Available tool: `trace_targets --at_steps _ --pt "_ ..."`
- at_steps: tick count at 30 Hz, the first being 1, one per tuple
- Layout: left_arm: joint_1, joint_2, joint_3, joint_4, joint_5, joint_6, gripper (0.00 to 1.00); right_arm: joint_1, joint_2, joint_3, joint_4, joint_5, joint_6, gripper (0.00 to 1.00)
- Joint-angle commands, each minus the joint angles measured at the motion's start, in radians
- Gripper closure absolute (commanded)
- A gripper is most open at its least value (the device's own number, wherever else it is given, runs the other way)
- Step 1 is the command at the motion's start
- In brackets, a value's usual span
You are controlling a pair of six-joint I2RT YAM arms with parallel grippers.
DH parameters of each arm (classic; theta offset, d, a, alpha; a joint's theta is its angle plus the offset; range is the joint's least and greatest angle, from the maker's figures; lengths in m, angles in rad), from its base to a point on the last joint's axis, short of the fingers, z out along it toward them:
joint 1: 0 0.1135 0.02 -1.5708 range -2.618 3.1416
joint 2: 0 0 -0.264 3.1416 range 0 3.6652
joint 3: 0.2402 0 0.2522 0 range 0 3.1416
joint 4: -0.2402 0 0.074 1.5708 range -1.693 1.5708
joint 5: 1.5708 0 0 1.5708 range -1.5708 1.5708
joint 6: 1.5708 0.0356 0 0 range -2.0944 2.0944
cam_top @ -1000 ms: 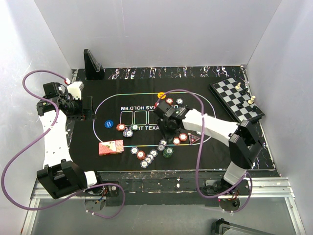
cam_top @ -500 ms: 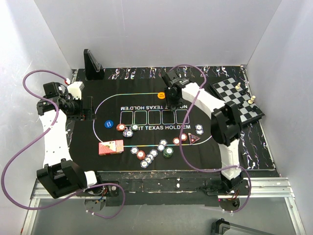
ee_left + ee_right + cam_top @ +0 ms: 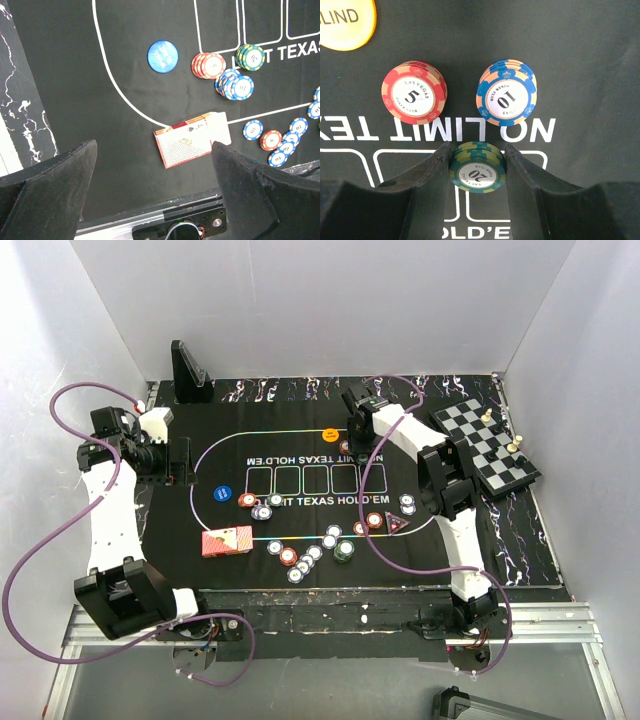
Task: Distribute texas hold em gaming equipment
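The green stack will go toward the right in the top view next, carried by my right gripper past the blue stack, since open mat [image 3: 586,95] lies there beside the red-blue row.
My right gripper [image 3: 477,150] is shut on a green chip stack [image 3: 478,170] marked 20, held just above the mat at its far side [image 3: 358,436]. Just beyond it stand a red stack [image 3: 414,92] and a blue stack [image 3: 506,98], with the yellow button [image 3: 345,22] beside them. My left gripper [image 3: 153,146] is open and empty above the mat's left side [image 3: 181,462]. Below it lie the red-backed cards [image 3: 192,138], a blue round disc [image 3: 162,55], and red [image 3: 209,65], green [image 3: 251,56] and blue [image 3: 235,84] chip stacks. The dark triangular marker [image 3: 396,523] lies right of centre.
Several loose chips [image 3: 310,555] lie near the mat's [image 3: 230,455] front edge. A chessboard [image 3: 485,443] with pieces sits at the back right. A black stand [image 3: 188,372] is at the back left. White walls close in three sides.
My right arm has swung from the middle of the mat to its far side, and the gripper now sits there with the green stack between its fingers. The left arm has not moved.
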Motion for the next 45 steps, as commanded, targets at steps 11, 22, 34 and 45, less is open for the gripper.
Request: trace_targets --at_steps 11,22,34,45 --pt "0.003 0.012 0.032 0.017 0.001 0.008 0.00 -0.095 -0.101 -0.060 0.027 -0.008 0.019 0.99" --pt "0.003 0.014 0.041 0.009 -0.002 0.011 0.00 -0.164 -0.035 0.041 0.000 -0.017 0.012 0.99" --pt "0.004 -0.005 0.035 0.005 0.001 0.009 0.00 -0.177 0.020 0.118 -0.068 -0.049 0.016 0.22" --pt "0.003 -0.037 0.032 -0.003 0.012 0.005 0.00 -0.109 -0.263 -0.035 -0.069 0.018 0.028 0.13"
